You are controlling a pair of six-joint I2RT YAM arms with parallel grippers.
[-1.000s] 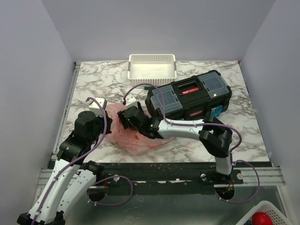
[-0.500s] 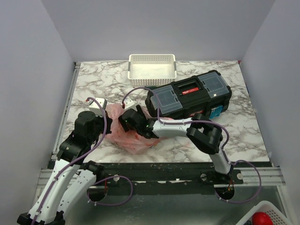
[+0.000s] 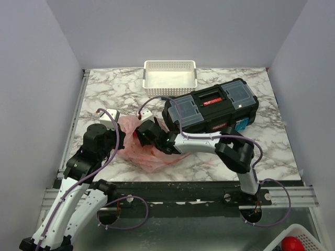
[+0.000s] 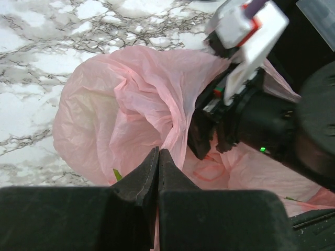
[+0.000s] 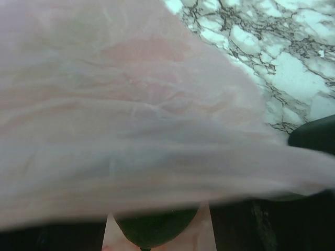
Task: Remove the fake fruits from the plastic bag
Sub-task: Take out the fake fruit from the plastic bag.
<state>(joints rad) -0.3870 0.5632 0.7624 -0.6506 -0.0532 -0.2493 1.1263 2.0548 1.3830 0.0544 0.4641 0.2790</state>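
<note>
The white perforated basket (image 3: 170,80) stands empty outward of the robot's right gripper, so the right gripper should next lift the dark green fruit from the bag, move it outward and release it there.
The pink plastic bag (image 3: 140,151) lies crumpled on the marble table, left of the middle, and fills the left wrist view (image 4: 120,110). My left gripper (image 4: 158,152) is shut on a fold of the bag at its left edge, also seen from above (image 3: 119,140). My right gripper (image 3: 148,134) reaches into the bag's mouth from the right and shows in the left wrist view (image 4: 212,144). In the right wrist view, bag film covers most of the frame, and a dark green fruit (image 5: 154,230) sits between the right gripper's (image 5: 159,241) fingers. The red and bright green fruits are mostly hidden.
A black toolbox (image 3: 212,107) with clear lid compartments stands right of the bag, close behind the right arm. A white perforated basket (image 3: 170,79) sits at the table's back edge. Another white basket (image 3: 309,232) with a red object is off the table, bottom right.
The right arm moved down a little into the bag. The left arm has held still on the bag.
</note>
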